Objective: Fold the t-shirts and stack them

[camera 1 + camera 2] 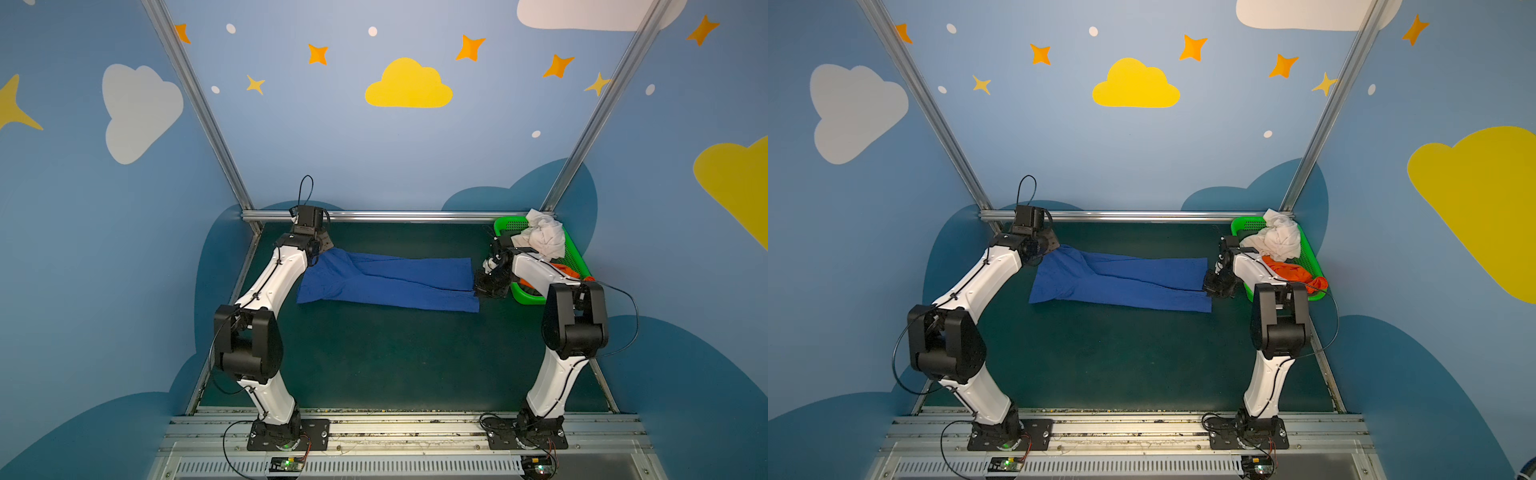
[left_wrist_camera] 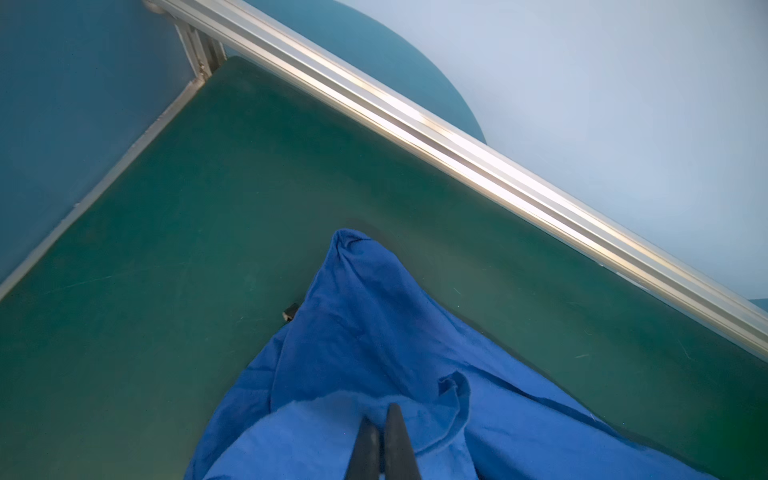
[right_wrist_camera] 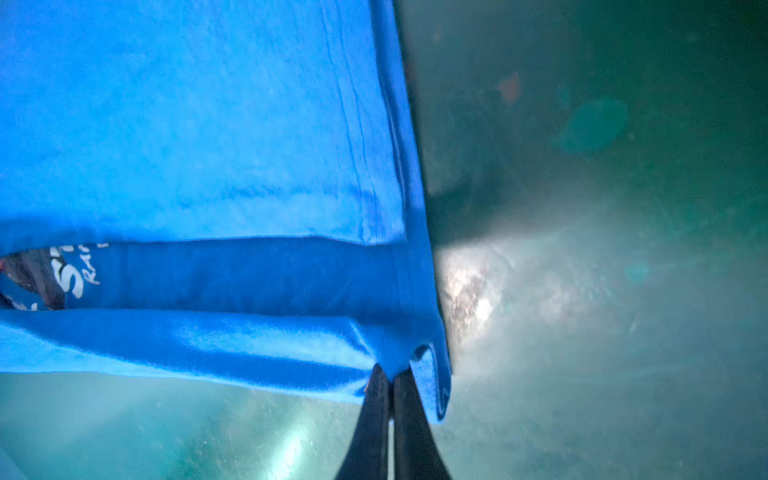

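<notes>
The far flap's edge is outward of my right gripper, across a gap, so I will next bring the t-shirt's hem corner outward to that edge with my right gripper and let it go.
The royal-blue t-shirt lies stretched as a long folded band across the green table, print hidden in both top views. My left gripper is shut on its left end, with cloth bunched around the closed fingers. My right gripper is shut on the hem corner at the right end. A bit of white lettering shows inside the fold. The white t-shirt and the orange t-shirt lie crumpled in the basket.
The green mesh basket stands at the back right corner, right behind my right arm. An aluminium rail runs along the table's back edge, close to my left wrist. Bare green mat stretches in front of the blue shirt.
</notes>
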### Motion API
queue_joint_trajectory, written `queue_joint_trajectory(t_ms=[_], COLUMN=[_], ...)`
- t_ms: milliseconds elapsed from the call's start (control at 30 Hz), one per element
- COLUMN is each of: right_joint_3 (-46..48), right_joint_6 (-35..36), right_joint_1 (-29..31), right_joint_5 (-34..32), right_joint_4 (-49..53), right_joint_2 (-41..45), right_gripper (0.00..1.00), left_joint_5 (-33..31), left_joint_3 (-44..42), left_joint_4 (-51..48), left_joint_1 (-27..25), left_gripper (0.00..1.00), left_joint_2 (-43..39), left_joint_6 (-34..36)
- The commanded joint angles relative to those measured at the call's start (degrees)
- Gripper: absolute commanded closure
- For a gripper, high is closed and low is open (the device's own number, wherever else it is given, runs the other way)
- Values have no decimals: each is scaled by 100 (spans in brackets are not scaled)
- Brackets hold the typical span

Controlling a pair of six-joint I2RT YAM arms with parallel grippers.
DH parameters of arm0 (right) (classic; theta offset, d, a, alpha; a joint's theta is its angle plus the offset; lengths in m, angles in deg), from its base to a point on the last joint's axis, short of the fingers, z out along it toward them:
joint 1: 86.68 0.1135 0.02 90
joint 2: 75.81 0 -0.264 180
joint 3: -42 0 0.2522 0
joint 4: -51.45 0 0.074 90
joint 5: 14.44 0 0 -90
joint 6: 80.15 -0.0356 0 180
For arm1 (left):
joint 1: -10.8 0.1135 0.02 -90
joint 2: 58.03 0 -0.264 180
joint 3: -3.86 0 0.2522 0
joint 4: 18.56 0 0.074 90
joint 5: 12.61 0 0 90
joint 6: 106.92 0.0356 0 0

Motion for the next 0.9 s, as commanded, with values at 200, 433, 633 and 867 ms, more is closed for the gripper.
queue_joint_trajectory(t_ms=[200,433,633,867], right_joint_3=[-564,-869,-1084,-1413], right_joint_6=[136,129,115,150], right_joint_1=[-35,-36,-34,-18], right_joint_5=[17,-107,-267,-364], right_joint_4=[304,428,528,795], right_joint_2=[-544,-763,-863,-1001], right_gripper=[100,100,97,77], left_joint_5=[407,468,462,290], left_joint_3=[474,459,537,1201], left_joint_4=[178,683,876,121], left_joint_1=[102,248,341,391], left_gripper=[95,95,87,69], left_joint_2=[948,1343,1615,2049], left_joint_6=[468,455,250,104])
